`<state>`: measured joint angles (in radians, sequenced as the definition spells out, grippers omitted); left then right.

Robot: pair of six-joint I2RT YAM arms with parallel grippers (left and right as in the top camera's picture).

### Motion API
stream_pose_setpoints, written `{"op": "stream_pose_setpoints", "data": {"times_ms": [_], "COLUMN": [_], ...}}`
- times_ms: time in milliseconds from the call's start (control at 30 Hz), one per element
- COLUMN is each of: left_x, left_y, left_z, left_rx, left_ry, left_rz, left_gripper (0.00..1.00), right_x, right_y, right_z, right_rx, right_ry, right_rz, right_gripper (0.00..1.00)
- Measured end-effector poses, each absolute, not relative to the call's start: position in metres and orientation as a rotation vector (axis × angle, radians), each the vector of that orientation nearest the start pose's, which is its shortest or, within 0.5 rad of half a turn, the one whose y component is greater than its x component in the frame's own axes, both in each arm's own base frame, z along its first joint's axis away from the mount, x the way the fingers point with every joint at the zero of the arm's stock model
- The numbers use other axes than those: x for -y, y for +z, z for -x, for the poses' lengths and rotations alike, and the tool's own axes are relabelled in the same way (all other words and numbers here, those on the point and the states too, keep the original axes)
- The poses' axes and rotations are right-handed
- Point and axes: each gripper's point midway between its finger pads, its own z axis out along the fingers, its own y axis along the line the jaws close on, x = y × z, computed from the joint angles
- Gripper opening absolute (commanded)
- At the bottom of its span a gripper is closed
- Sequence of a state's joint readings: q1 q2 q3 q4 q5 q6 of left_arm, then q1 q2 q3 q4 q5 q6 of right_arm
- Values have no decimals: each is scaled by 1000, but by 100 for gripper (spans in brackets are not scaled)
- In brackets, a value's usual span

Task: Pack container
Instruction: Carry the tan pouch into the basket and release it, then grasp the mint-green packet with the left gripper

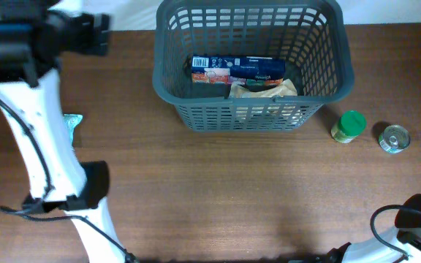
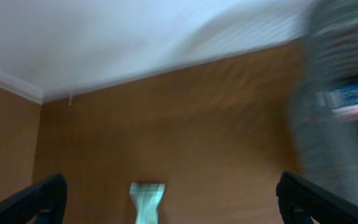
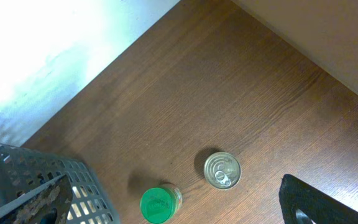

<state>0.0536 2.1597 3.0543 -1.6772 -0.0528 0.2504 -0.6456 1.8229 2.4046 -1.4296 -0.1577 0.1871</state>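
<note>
The teal packet [image 1: 71, 126] [image 2: 146, 200] is still on the tabletop outside the basket, so I will next lower my left gripper from its height and draw it back onto that packet.
The container, a dark grey slotted basket [image 1: 168, 80], stands at the back centre and holds a blue box [image 1: 236, 70] and a tan packet [image 1: 263, 89]. My left gripper [image 2: 171, 190] is open and empty, high over the left of the table. A teal packet [image 2: 146, 200] lies below it between the fingers, and the basket [image 2: 344, 93] is blurred at the right. The packet also shows in the overhead view [image 1: 72, 122]. My right gripper [image 3: 174, 186] is open and empty above a green-lidded jar [image 3: 159, 204] and a small metal can [image 3: 222, 170].
The jar [image 1: 349, 126] and the can [image 1: 395, 138] stand right of the basket. A basket corner [image 3: 82, 183] shows in the right wrist view. My left arm [image 1: 42, 139] crosses the table's left side. My right arm [image 1: 419, 219] is at the front right corner.
</note>
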Motion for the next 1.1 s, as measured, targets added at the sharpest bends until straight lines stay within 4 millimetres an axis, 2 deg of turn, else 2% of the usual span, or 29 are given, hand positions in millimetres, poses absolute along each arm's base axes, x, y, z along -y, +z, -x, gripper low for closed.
{"op": "stream_pose_setpoints", "data": {"times_ms": [133, 233, 267, 367, 400, 433, 600, 700, 733, 900, 1100], "left_x": [-100, -144, -161, -186, -191, -194, -191, -188, -187, -188, -187], "left_y": [333, 285, 262, 214, 196, 169, 100, 68, 62, 36, 21], "left_z": [-449, -444, -441, -437, -433, -425, -409, -402, -402, -400, -398], "left_rx": [-2546, -2689, -2741, -2836, -2876, -2943, -3069, -3105, -3106, -3100, -3098], "left_ry": [229, 226, 221, 203, 192, 169, 124, 108, 107, 111, 113], "left_rz": [-9, 125, 179, 246, 255, 248, 173, 146, 140, 134, 134], "left_gripper": [99, 99, 99, 99, 99, 99, 99, 97, 95, 94, 89], "right_x": [230, 230, 230, 230, 230, 230, 231, 230, 230, 230, 230], "right_y": [371, 371, 371, 371, 371, 371, 371, 371, 371, 371, 371], "right_z": [-351, -351, -351, -351, -351, -351, -351, -351, -351, -351, -351], "right_rx": [-2228, -2228, -2227, -2227, -2227, -2228, -2227, -2227, -2227, -2227, -2227], "right_ry": [-21, -22, -22, -21, -21, -22, -22, -22, -22, -22, -22], "right_rz": [-907, -906, -906, -907, -907, -907, -906, -906, -906, -906, -906], "right_gripper": [99, 99, 99, 99, 99, 99, 99, 99, 99, 99, 99]}}
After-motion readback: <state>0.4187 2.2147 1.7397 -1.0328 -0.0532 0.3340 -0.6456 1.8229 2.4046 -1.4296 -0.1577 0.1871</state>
